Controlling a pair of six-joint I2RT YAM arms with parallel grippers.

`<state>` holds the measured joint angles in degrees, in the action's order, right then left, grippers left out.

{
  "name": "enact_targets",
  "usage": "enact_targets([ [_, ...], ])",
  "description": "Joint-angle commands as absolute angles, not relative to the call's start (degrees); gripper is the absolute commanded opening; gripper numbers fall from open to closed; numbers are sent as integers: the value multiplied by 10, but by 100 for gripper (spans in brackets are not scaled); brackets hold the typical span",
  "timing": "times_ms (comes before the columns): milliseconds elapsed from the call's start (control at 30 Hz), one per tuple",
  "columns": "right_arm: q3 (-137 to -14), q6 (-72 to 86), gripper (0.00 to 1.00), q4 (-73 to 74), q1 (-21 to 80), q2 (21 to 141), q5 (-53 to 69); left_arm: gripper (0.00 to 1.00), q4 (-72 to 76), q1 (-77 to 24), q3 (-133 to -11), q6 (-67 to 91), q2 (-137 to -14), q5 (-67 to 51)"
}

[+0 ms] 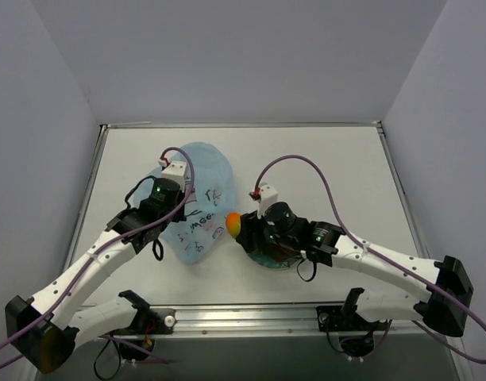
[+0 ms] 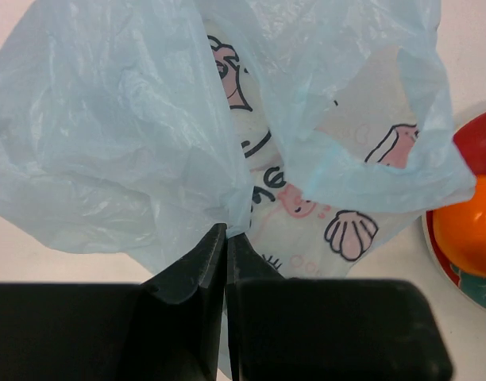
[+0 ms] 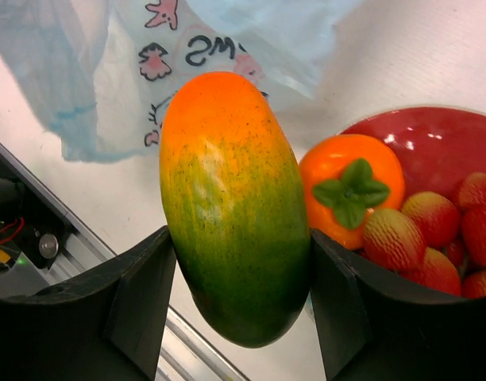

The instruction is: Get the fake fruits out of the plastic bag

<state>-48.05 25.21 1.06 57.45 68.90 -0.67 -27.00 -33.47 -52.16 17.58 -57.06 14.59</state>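
Observation:
I will move my right gripper back and down to the red plate's near edge [image 1: 264,260] below it and let go of the mango [image 1: 234,225] where other fruits already sit.
The light-blue plastic bag [image 1: 197,202] lies crumpled left of centre. My left gripper [image 2: 226,234] is shut on a fold of the bag [image 2: 148,135]. My right gripper [image 3: 239,254] is shut on the orange-to-green mango [image 3: 231,206], held just left of the red plate [image 3: 433,139]; from above the mango [image 1: 234,225] shows between bag and plate. On the plate sit the orange fruit with green calyx [image 3: 350,190] and several small red berries [image 3: 433,230]. The orange fruit also shows in the left wrist view [image 2: 465,230]. No dark purple ball is in view.
The red plate [image 1: 271,263] is mostly hidden under my right arm in the top view. The table's metal front rail [image 1: 243,316] runs close below the plate and bag. Grey walls stand on three sides.

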Motion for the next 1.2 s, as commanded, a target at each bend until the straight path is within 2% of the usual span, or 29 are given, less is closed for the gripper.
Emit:
enact_targets([
  [0,-472,243,44,66,581,633,-40,2,-245,-317,-584,198,-596,111],
  [300,-440,242,44,133,608,565,-50,2,-230,-312,-600,180,-608,131],
  [1167,-472,341,45,235,697,615,-141,2,-227,-305,-559,171,-524,101],
])
